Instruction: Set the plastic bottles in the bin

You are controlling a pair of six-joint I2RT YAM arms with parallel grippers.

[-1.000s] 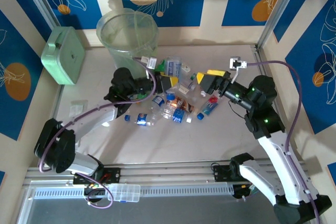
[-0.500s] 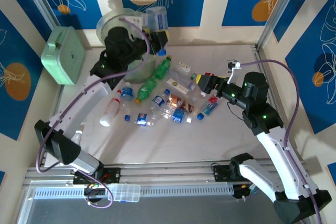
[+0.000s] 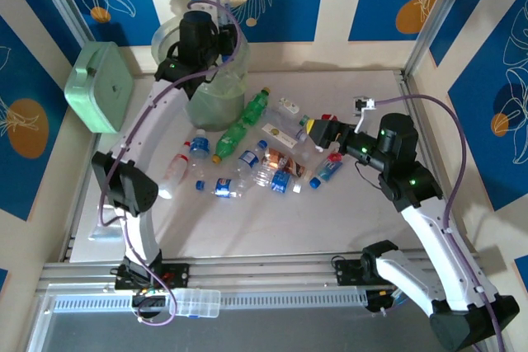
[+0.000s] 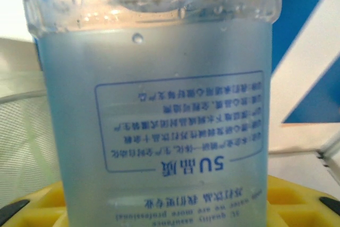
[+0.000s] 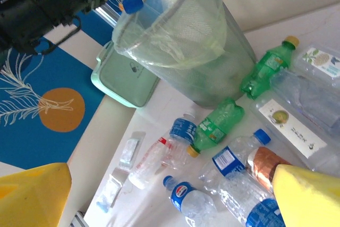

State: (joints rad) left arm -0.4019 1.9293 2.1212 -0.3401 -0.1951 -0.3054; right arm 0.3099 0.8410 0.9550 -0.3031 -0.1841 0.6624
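Note:
The bin's opening (image 3: 224, 63) lies below my left gripper, which will next tilt down into it and release the clear labelled bottle.
My left gripper (image 3: 216, 24) hangs over the mouth of the bin (image 3: 216, 96), a tall translucent grey-green bucket, shut on a clear labelled bottle (image 4: 159, 110) whose blue cap (image 5: 131, 2) points down at the rim. Several plastic bottles lie on the table in front of the bin: two green ones (image 3: 253, 109) (image 3: 231, 139) and clear blue-capped ones (image 3: 247, 162). My right gripper (image 3: 318, 131) hovers open over the right of this pile, yellow fingers (image 5: 32, 198) wide apart, nothing between them.
A mint-green square box (image 3: 101, 86) leans at the left wall beside the bin. Flat clear packages with labels (image 3: 285, 131) lie among the bottles. Small packets (image 3: 122, 169) rest near the left edge. A clear plastic case (image 3: 194, 302) sits on the front rail.
The left arm has risen from the pile with the clear bottle and swung back-left over the bin. The right gripper has shifted slightly left and lower, staying open.

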